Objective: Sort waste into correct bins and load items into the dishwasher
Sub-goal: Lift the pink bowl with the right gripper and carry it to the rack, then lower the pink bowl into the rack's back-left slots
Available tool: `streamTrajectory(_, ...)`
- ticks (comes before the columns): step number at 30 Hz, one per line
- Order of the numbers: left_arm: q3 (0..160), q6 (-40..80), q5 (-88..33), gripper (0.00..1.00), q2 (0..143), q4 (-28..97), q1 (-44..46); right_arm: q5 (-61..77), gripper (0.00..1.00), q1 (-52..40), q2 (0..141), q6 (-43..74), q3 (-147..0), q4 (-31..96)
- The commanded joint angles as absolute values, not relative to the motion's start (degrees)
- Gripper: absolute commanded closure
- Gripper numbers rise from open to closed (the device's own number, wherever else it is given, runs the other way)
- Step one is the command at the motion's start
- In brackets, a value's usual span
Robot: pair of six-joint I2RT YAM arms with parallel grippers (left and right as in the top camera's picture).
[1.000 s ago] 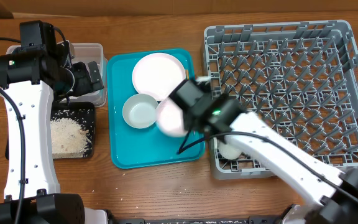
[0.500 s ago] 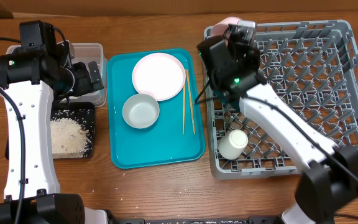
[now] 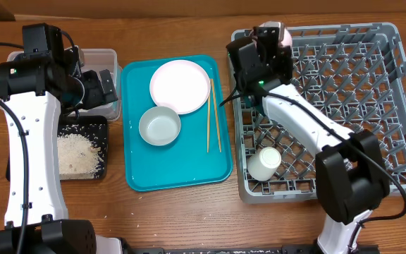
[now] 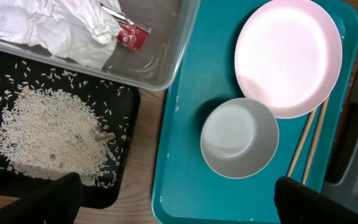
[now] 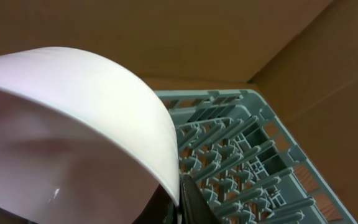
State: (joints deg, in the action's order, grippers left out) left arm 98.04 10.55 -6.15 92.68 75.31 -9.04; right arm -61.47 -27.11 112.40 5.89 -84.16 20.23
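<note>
The robot's right gripper needs to lower and shift slightly toward the teal tray first, to get the pink bowl into the rack's far corner, where pegs stand empty.
My right gripper (image 3: pixel 273 37) is shut on the small pink bowl (image 5: pixel 73 137) and holds it over the far left corner of the grey dish rack (image 3: pixel 372 106); the bowl's rim shows in the overhead view (image 3: pixel 280 29). A white cup (image 3: pixel 264 163) lies in the rack's near left corner. On the teal tray (image 3: pixel 175 176) are the pale pink plate (image 3: pixel 180 86), the grey-green bowl (image 3: pixel 159 126) and the chopsticks (image 3: pixel 213 125). My left gripper (image 4: pixel 173 205) is open above the tray's left edge. The clear tub (image 4: pixel 160 62) holds napkins (image 4: pixel 48 25) and a red wrapper (image 4: pixel 131 35). The black tray (image 4: pixel 126 118) holds rice (image 4: pixel 48 134).
A few rice grains lie on the teal tray's left side. The rack's pegs (image 5: pixel 241 168) stand under the pink bowl. Cardboard walls stand behind the rack (image 5: pixel 197 37). Bare wood table shows in front of the tray (image 3: pixel 175 219).
My right gripper carried the pink bowl from above the teal tray up and right to the rack's far left corner. The left arm has not moved.
</note>
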Motion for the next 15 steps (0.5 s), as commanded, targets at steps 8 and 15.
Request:
streamTrajectory(8, 99.15, 10.5, -5.74, 0.0, 92.14, 75.37, -8.99, -60.05, 0.96, -30.02, 114.19, 5.98, -85.14, 21.28)
streamTrajectory(15, 99.15, 10.5, -5.76, 0.0, 92.14, 75.37, -8.99, -64.82, 0.96, -29.87, 114.19, 5.96, -85.14, 19.42)
